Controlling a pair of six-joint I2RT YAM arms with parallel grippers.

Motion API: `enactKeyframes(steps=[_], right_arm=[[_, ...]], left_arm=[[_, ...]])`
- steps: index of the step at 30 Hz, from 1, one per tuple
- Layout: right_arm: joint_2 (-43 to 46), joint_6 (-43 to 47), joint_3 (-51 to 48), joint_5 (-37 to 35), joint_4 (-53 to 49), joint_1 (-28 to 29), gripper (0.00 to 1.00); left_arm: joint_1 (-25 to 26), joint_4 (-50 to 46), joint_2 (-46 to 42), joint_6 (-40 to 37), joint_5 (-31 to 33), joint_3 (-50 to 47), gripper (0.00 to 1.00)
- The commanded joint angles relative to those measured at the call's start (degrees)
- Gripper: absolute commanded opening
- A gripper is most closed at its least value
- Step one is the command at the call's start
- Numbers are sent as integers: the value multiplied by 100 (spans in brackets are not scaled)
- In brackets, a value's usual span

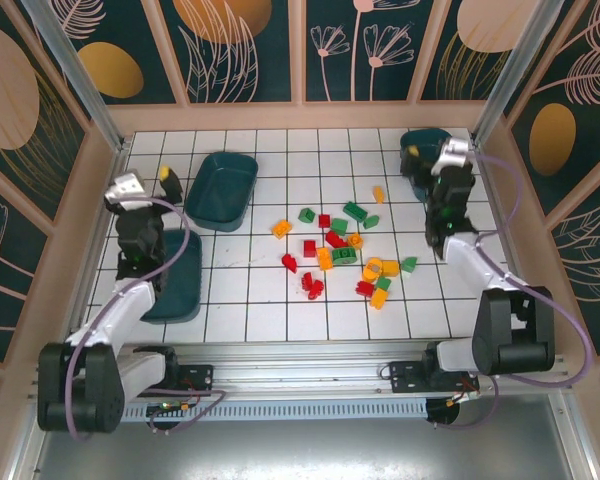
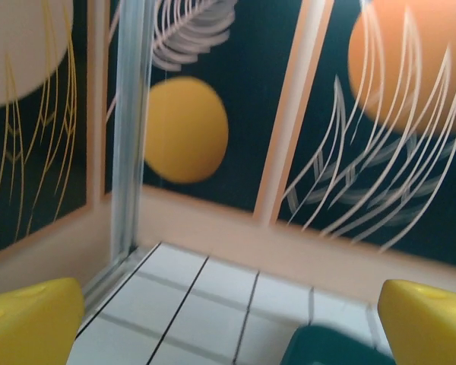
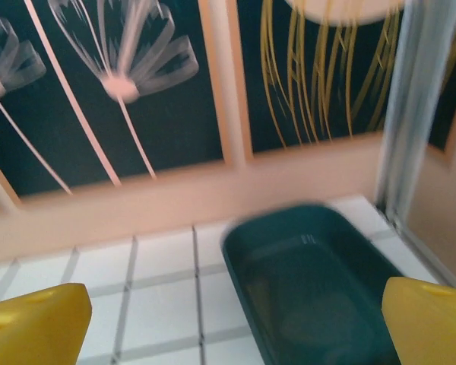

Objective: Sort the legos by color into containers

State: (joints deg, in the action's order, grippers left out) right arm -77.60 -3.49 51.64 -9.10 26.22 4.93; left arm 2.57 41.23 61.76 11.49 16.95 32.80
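Note:
I will tilt my right gripper's wide-open fingers down before I lower the gripper astride the empty bin's long rim on the bricks' side.
Red, green and yellow-orange legos (image 1: 335,250) lie scattered on the white tiles in the middle of the floor. Three dark teal containers stand around them: one at back left (image 1: 223,190), one at left (image 1: 180,285) under my left arm, one at back right (image 1: 427,138) partly hidden by my right arm. My left gripper (image 1: 170,182) hovers open left of the back-left bin, whose corner (image 2: 334,348) peeks in below; yellow fingers (image 2: 30,323) hold nothing. My right gripper (image 1: 414,158) is open above the back-right bin (image 3: 319,281), which looks empty, its fingers (image 3: 429,323) wide apart.
Patterned walls with a tan base ledge enclose the tiled floor on three sides, and metal posts (image 1: 75,75) stand at the back corners. A rail (image 1: 300,385) with both arm bases runs along the near edge. Bare tiles separate the brick pile from each bin.

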Motion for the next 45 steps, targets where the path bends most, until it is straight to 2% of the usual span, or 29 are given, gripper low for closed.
enactKeyframes(steps=[1,3,4,5,6,8,9,11,14,16,20,25,31,36,41,45], right_arm=[[-250,-782,905,325,-1700,-149,99],[-575,-1477,1042,592,-1658,-380,99],[-782,-1482,1171,1230,-1642,-570,99],[-1018,-1508,1412,1595,-1817,-711,98],[-1232,-1508,1646,1680,-2020,-792,92],[-1779,-1294,2260,1427,-2576,-842,85],[-2037,-1113,2552,1367,-2832,-845,83],[-2704,-676,3339,1414,-3576,-842,79],[-3521,-315,4164,1414,-4221,-853,78],[-3936,-181,4535,1482,-4475,-839,77],[-4528,-77,5032,1391,-4757,-824,76],[-4907,88,5189,1403,-4835,-767,72],[-5135,252,5211,1355,-4815,-572,66],[-5216,177,5109,1234,-4661,-375,52],[-5148,210,4996,975,-4506,-180,31],[-4977,114,4844,875,-4316,-144,18]], left_arm=[[-29,-1835,-240,1167,158,677,99],[-30,-2617,-263,2053,364,1037,99],[-28,-2885,-261,2403,531,1088,99],[-33,-2913,-261,2780,731,996,99],[-37,-2748,-253,2914,714,848,99],[-37,-2076,-86,2402,-225,621,99],[-39,-2092,86,2261,-506,713,97],[-38,-2543,699,2046,-1122,1285,87],[24,-3341,1809,1857,-1872,2163,78],[184,-3692,2390,1718,-2125,2673,73],[649,-4375,3343,1293,-2261,3590,75],[1035,-5108,4412,962,-2377,4575,78],[1172,-5392,5053,908,-2323,4960,76],[1362,-5688,5395,747,-2298,5256,70],[1467,-5741,5564,694,-2358,5300,62],[1511,-5776,5673,663,-2421,5350,56]])
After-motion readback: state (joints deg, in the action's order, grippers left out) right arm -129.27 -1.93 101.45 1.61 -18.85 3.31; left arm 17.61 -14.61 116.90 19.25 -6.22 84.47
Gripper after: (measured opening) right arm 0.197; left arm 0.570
